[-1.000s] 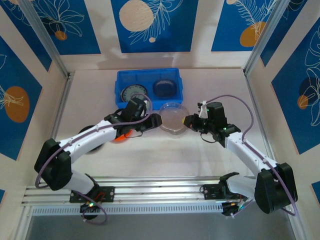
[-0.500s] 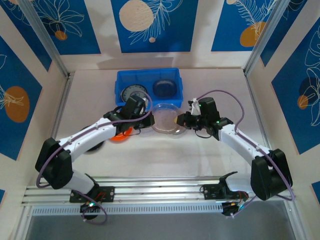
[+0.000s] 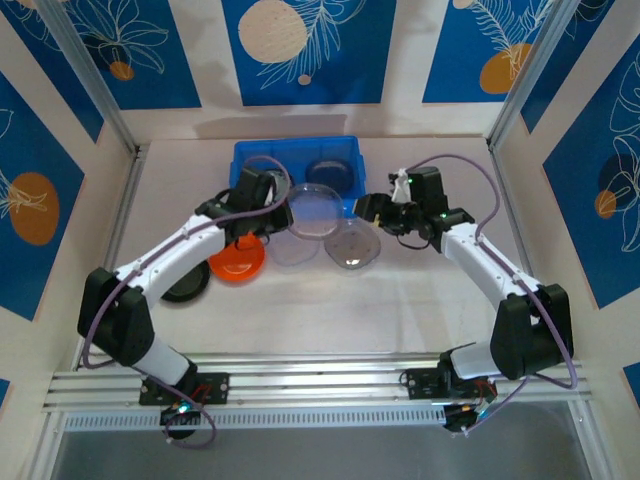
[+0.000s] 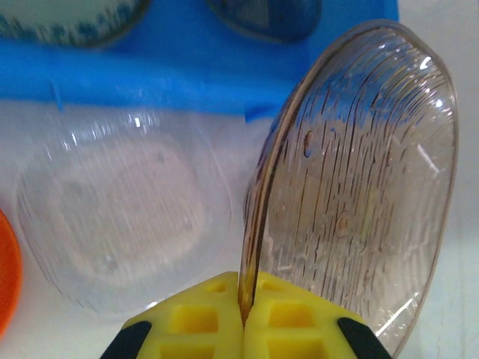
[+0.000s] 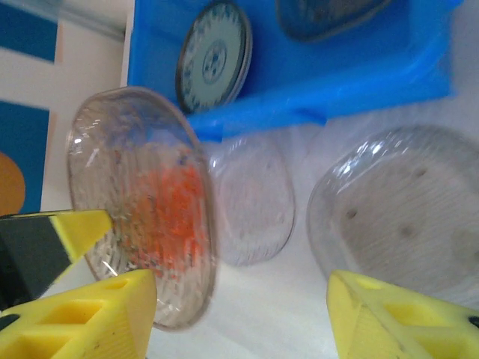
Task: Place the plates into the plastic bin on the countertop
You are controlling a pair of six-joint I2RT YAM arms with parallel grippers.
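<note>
My left gripper should next lower the smoky plate outward onto the dark plate in the bin, because the dark plate makes a matching stack.
My left gripper (image 3: 281, 206) (image 4: 243, 318) is shut on the rim of a smoky ribbed translucent plate (image 3: 316, 210) (image 4: 359, 164) (image 5: 142, 202), holding it tilted on edge just in front of the blue plastic bin (image 3: 250, 160) (image 4: 187, 71) (image 5: 299, 82). Inside the bin lie a teal-grey patterned plate (image 5: 213, 56) (image 4: 67, 15) and a dark plate (image 3: 328, 172) (image 5: 322, 15). My right gripper (image 3: 368, 208) (image 5: 247, 314) stands open beside the held plate, nothing between its fingers. On the countertop (image 3: 400, 300) rest a clear plate (image 3: 293, 250) (image 4: 123, 217) (image 5: 251, 198) and a second smoky plate (image 3: 352, 245) (image 5: 397, 217).
An orange plate (image 3: 238, 263) (image 4: 6, 277) and a black plate (image 3: 186, 286) lie on the countertop under my left arm. Blue-patterned panels wall in the back and sides. An aluminium rail (image 3: 320, 385) runs along the near edge.
The left gripper has taken the smoky plate from the right gripper and carried it back toward the bin. The right gripper has drawn away from the plate toward the bin's right corner.
</note>
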